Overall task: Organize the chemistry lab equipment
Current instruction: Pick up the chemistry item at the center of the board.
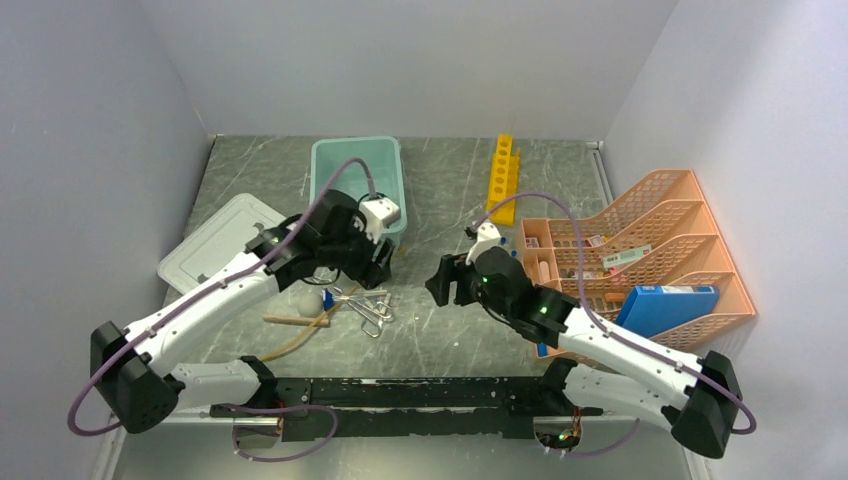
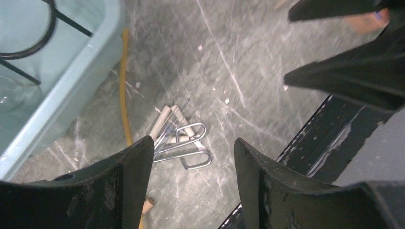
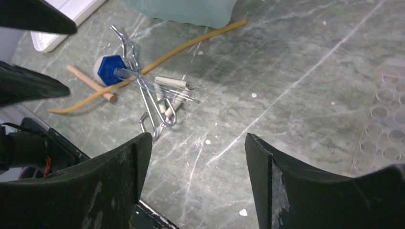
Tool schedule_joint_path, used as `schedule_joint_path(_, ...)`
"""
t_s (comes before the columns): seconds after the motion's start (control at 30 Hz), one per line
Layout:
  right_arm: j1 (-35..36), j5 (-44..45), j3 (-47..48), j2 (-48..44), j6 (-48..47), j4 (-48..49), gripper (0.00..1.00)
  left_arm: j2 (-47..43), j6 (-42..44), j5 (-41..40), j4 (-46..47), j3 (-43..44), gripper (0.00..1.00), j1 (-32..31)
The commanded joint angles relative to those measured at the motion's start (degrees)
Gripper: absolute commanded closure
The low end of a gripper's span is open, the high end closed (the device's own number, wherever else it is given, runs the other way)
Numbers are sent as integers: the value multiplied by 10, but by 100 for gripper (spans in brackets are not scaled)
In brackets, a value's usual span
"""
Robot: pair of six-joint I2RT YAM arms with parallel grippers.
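The tube lies across the top of the heap, so my left gripper should next lower onto the clear body of the blue-based tube, one finger on either side.
The silver tongs and a wire triangle lie in a heap on the table with white ceramic sleeves, seen in the left wrist view and the right wrist view. A blue-based clear tube lies across the top of them, and a tan rubber hose and a wooden stick lie by them. My left gripper is open and empty above the heap. My right gripper is open and empty to the right of the heap. A black wire ring stand sits in the teal tub. The yellow rack lies at the back.
The teal tub stands at the back, its grey-white lid to the left. The orange mesh organiser with a blue box fills the right side. A clear holed rack lies near it.
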Motion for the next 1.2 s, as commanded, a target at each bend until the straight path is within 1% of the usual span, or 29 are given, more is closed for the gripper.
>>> schedule_joint_path(0.0, -4, 35, -35, -50, 57, -4, 25, 28, 71, -80, -1, -17, 33, -49)
schedule_joint_path(0.1, -5, 43, -50, -75, 68, -17, 24, 51, 114, -81, 0, -25, 32, -60)
schedule_joint_path(0.2, -5, 56, -59, -95, 73, -29, 24, 73, 133, -60, 8, -33, 31, -76)
schedule_joint_path(0.23, -6, 61, -61, -100, 75, -34, 24, 83, 138, -65, 2, -30, 31, -82)
schedule_joint_path(0.33, -7, 66, -65, -106, 76, -40, 23, 116, 161, -111, -18, -21, 31, -103)
schedule_joint_path(0.43, -7, 66, -64, -102, 73, -38, 22, 141, 179, -135, -23, -14, 31, -131)
schedule_joint_path(0.53, -7, 68, -61, -94, 69, -38, 22, 162, 192, -172, -27, -11, 31, -136)
schedule_joint_path(0.6, -7, 69, -60, -91, 68, -36, 22, 177, 191, -196, -28, -9, 31, -137)
schedule_joint_path(0.83, -8, 74, -64, -92, 67, -37, 21, 225, 183, -228, -27, -9, 33, -137)
schedule_joint_path(1.1, -9, 76, -62, -88, 66, -41, 21, 261, 178, -254, -32, -4, 38, -136)
schedule_joint_path(1.17, -9, 74, -64, -85, 67, -40, 21, 271, 175, -268, -34, -1, 41, -136)
